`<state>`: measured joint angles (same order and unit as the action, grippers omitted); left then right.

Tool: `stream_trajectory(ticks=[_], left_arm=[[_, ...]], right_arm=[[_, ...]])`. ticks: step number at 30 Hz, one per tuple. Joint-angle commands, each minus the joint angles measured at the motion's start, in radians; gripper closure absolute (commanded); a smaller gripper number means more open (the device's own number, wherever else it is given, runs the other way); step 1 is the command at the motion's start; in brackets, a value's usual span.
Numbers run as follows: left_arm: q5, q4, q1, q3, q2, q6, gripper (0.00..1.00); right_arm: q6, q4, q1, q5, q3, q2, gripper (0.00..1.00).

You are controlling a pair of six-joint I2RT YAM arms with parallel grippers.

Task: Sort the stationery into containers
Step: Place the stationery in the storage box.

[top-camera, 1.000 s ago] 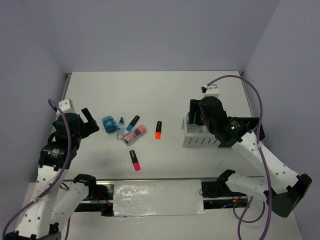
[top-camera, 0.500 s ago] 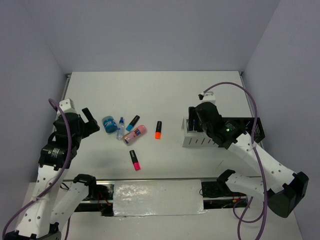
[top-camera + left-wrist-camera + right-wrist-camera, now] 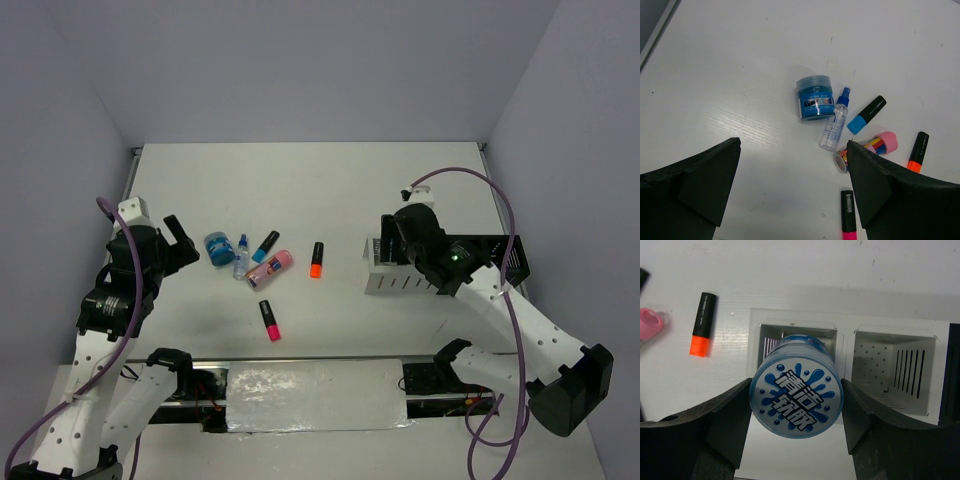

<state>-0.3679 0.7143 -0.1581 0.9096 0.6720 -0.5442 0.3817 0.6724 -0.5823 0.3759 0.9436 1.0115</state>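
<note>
My open left gripper moves to the right in the top view and down around the round blue jar (image 3: 219, 249) (image 3: 815, 98) next, the loose item nearest the gripper's fingers.
My right gripper (image 3: 796, 407) is shut on the round clear-blue plastic jar with a blue-splash lid (image 3: 796, 394) and holds it over the left compartment of the white slatted organizer (image 3: 845, 325), which also shows in the top view (image 3: 400, 282). The right gripper (image 3: 388, 240) is above the organizer's left end. My left gripper (image 3: 792, 185) is open and empty, left of the loose items. On the table lie another blue jar (image 3: 814, 97), the clear bottle (image 3: 835, 125), the blue marker (image 3: 866, 114), the pink tube (image 3: 870, 147), the orange marker (image 3: 917, 151) and the pink marker (image 3: 847, 215).
The black mesh box (image 3: 502, 255) stands to the right of the organizer, its edge showing in the right wrist view (image 3: 952, 375). The organizer's right compartment (image 3: 890, 370) holds nothing. The table's left edge (image 3: 657, 30) is near the left arm.
My right gripper has shifted slightly nearer and lower over the organizer's left end, with the jar in it. The left arm and loose items have not moved.
</note>
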Motion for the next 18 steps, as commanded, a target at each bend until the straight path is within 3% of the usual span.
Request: stream_trajectory(ticks=[1,3,5,6,8,10,11,18], left_arm=[[0.007,-0.047,0.003,-0.008,0.000,0.029,0.01],[0.007,-0.047,0.005,-0.008,0.000,0.030,0.01],[0.007,-0.047,0.005,-0.008,0.001,0.030,0.01],[0.007,-0.047,0.005,-0.008,0.000,0.029,0.01],[0.007,-0.047,0.005,-0.008,0.004,0.029,0.01],[0.006,-0.045,0.005,-0.008,0.008,0.029,0.01],[0.006,-0.045,0.005,-0.006,0.011,0.029,0.01],[-0.002,-0.030,0.003,0.017,0.073,0.009,0.01]], right_arm=[[-0.009,-0.051,0.022,-0.009,-0.002,0.001,0.68],[-0.012,-0.057,0.030,-0.020,0.001,0.010,0.67],[-0.017,-0.065,0.038,-0.029,0.003,0.016,0.59],[-0.020,-0.066,0.038,-0.035,0.004,0.024,0.46],[-0.023,-0.065,0.039,-0.037,0.018,0.032,0.31],[-0.027,-0.063,0.039,-0.040,0.029,0.039,0.07],[-0.029,-0.060,0.041,-0.042,0.041,0.039,0.02],[-0.046,-0.040,0.038,-0.052,0.090,0.010,0.00]])
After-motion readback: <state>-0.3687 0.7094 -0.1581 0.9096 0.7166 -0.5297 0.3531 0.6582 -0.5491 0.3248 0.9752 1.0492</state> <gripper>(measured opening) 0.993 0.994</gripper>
